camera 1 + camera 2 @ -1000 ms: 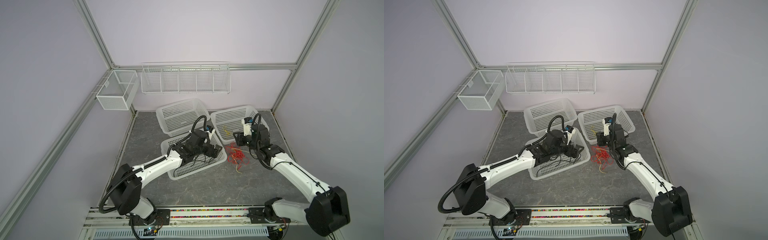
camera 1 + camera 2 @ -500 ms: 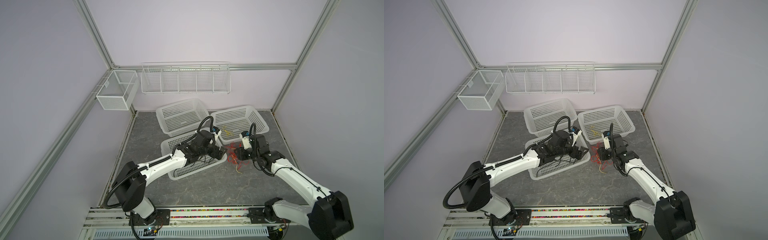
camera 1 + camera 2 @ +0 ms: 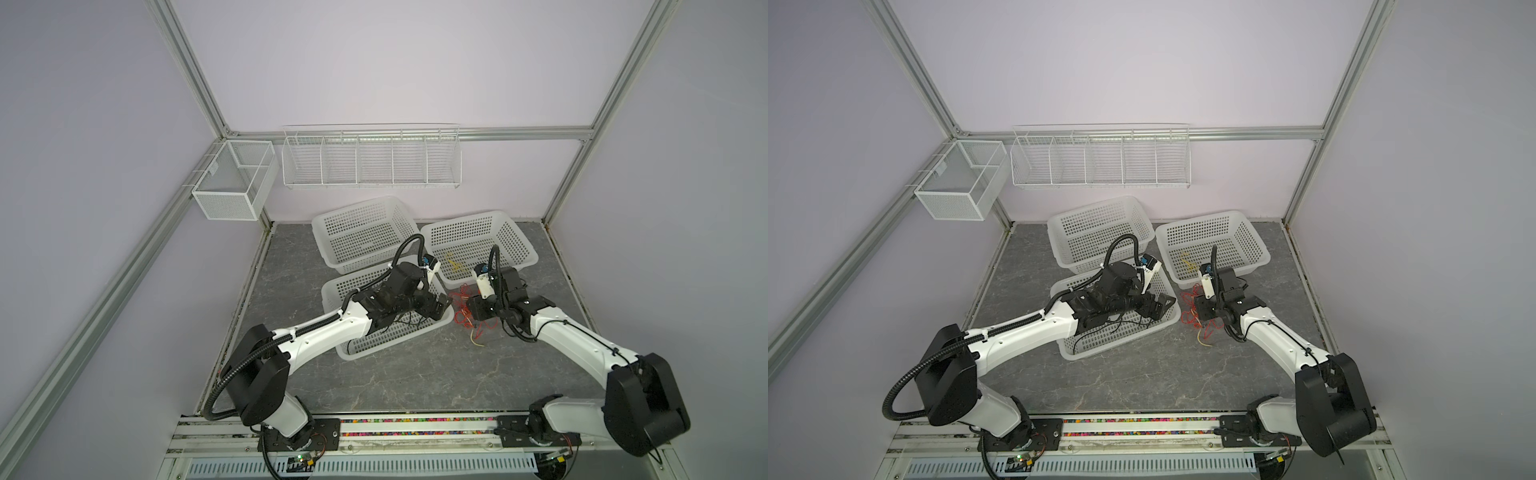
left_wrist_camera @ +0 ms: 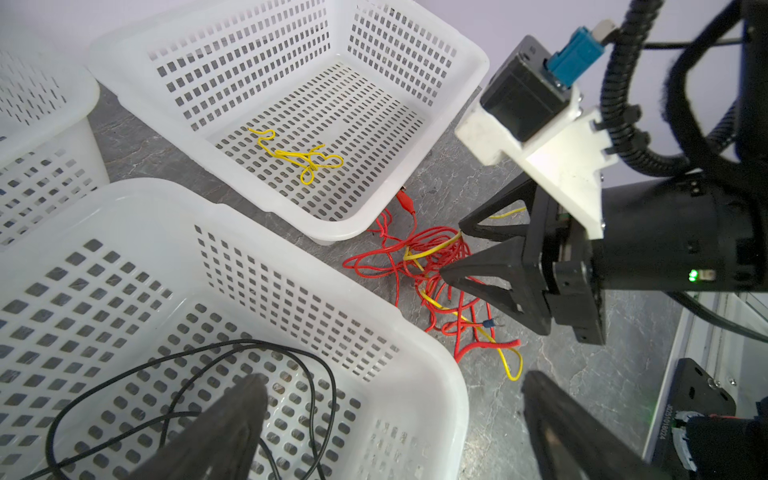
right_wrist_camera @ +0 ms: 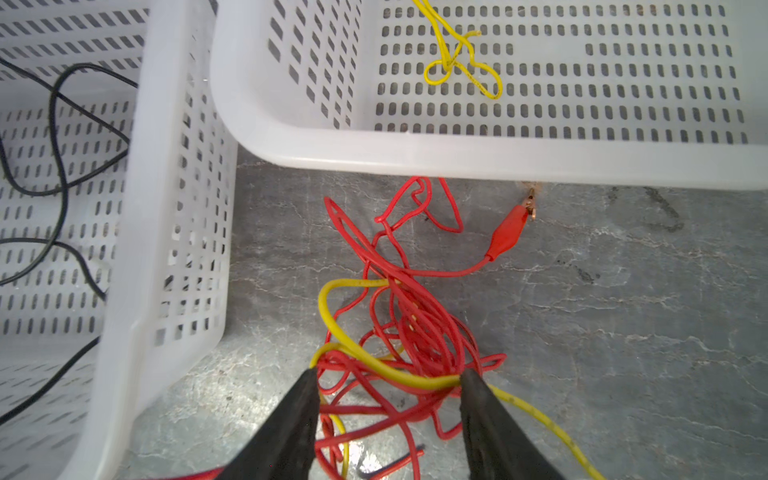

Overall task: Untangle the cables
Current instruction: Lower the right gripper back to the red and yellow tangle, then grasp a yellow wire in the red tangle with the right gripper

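The right gripper eases outward and toward the near basket next, onto the yellow cable's arch. It lies just outward of the gripper's fingers, exposed on top of the red cables.
A tangle of red and yellow cables lies on the grey floor between the baskets. My right gripper is down at the tangle and open. Its fingers straddle the tangle, and a yellow strand crosses the gap between them. My left gripper is wide open over the near basket's corner, holding nothing. A black cable lies in that basket. A loose yellow cable lies in the right basket.
Three white perforated baskets stand close together: the near basket, the right basket and the back basket. A red alligator clip lies by the right basket's wall. A wire rack and a mesh box hang on the walls.
My right gripper has come from over the right basket down to the tangle on the floor, and its jaws have widened. My left gripper has shifted right to the near basket's corner.
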You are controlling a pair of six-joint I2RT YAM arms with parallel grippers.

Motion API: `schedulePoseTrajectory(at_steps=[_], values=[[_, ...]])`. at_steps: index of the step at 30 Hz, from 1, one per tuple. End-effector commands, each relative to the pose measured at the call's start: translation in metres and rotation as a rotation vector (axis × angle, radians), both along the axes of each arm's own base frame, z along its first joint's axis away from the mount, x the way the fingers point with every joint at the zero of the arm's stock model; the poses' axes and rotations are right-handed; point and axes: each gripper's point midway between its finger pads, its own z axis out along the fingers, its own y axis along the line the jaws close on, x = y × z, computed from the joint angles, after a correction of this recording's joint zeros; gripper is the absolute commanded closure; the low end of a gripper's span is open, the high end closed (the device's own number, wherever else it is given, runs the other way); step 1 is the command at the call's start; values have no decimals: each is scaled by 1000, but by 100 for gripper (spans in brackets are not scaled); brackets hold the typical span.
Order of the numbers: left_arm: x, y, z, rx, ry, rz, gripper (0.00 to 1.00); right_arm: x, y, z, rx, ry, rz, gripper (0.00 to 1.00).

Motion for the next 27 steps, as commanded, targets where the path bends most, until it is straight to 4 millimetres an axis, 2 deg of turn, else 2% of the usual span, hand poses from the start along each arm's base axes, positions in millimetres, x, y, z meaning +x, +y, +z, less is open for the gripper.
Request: schedulePoseTrajectory(at_steps=[1,6,12,25,26,27], values=[[1,4,11,-19,-30,12,4,15,2,12,-25,-70,17,45],[0,4,9,-20,-27,11,4,19,2,17,-32,-94,18,46],[0,4,10,-22,-30,11,4,19,12,25,-18,-100,73,47],[0,5,7,-16,-27,12,4,17,18,-1,-70,-16,151,50],[-1,5,8,-18,-28,12,4,25,19,9,-72,-41,144,51],[0,6,8,-18,-28,13,4,26,18,8,-77,-41,141,54]])
